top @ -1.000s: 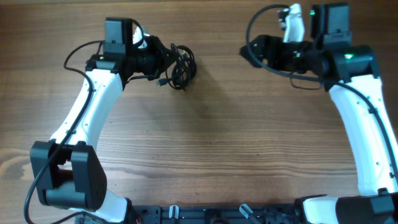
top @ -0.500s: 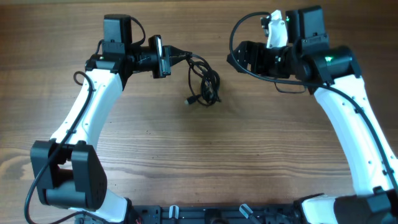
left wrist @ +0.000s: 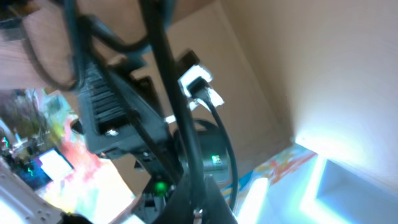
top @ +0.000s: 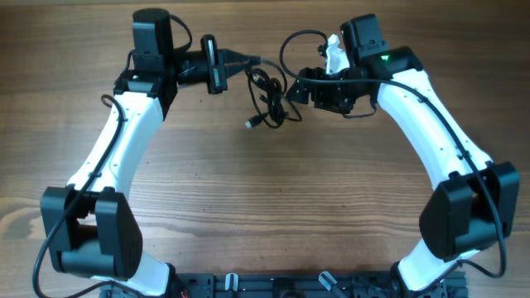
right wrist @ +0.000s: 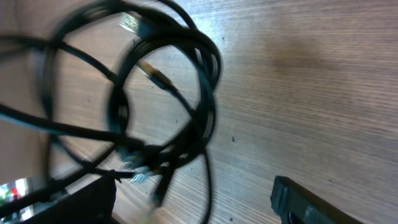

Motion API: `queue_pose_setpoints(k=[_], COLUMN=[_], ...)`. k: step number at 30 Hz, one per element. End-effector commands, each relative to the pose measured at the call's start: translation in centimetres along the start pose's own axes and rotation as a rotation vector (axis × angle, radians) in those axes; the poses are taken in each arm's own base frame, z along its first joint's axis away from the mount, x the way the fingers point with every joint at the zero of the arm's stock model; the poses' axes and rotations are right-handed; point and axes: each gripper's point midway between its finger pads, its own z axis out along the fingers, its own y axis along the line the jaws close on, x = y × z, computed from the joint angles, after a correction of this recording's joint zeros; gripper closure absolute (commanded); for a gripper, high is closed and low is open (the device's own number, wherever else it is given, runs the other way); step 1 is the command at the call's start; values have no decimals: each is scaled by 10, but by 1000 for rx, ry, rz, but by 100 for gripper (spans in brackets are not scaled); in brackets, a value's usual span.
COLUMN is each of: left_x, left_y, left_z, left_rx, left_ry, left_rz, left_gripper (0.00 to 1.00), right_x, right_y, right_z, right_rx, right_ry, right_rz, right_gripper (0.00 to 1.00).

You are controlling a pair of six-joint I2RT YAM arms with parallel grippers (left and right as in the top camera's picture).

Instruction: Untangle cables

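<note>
My left gripper takes the piece of cable down and back next, fingers tipping toward the table, and releases it while still well above the table (top: 270,134). The cable loops hang tangled.
The cables (top: 270,101) are a tangle of thin black cords with small plugs. They hang from my left gripper (top: 244,60) at the back middle of the table, and one plug end (top: 251,123) points down-left. My left gripper is shut on a strand, which runs up between its jaws in the left wrist view (left wrist: 194,198). My right gripper (top: 292,88) is open right beside the bundle's right side. In the right wrist view the looped cables (right wrist: 163,106) lie ahead of the spread fingers (right wrist: 199,205), over the wood.
The wooden table (top: 273,207) stretches toward the front. The thick black wires of the right arm (top: 291,43) loop just behind the bundle. Both arm bases stand at the front corners.
My left gripper has carried the bundle up and to the right. My right arm has swung left, from the far right corner to just beside the bundle.
</note>
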Motion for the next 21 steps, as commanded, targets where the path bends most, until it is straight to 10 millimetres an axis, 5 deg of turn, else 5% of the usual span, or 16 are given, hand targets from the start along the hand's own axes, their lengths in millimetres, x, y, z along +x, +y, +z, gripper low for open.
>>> queue_pose_setpoints(k=[1,3,5,10,13,15,16,17,21], left_x=[30,52,53,-15,-56,-70,-78,-90,-117], left_y=[-43,-60,-51,14,70,98,108,118,128], left_z=[-19,-31,-32,3,36,48,46,36,-6], left_rx=[120,194,163,-66,-351,-507,-574,-659,-810], left_ry=[52,71,103,-56,-268,-379,-445,-544,-733], left_rz=[413,842,957,865,935,949,945,934,862], left_gripper=[96,96,96,96,96,76,53,2,0], right_x=[3,-2,-7,-35,-39,-36,-33,-30,-30], right_y=[1,1,-3,-46,-65,-69,-71,-71,-70], right_z=[10,9,6,-62,-107,-121,-122,-121,-119], right_rx=[-34,-37,-35,23,45,58,72,77,78], right_ry=[32,10,-5,-160,-248,-267,-261,-250,-247], right_rz=[-22,-50,-52,41,73,65,60,54,49], right_gripper=[21,24,30,33,30,28,28,28,26])
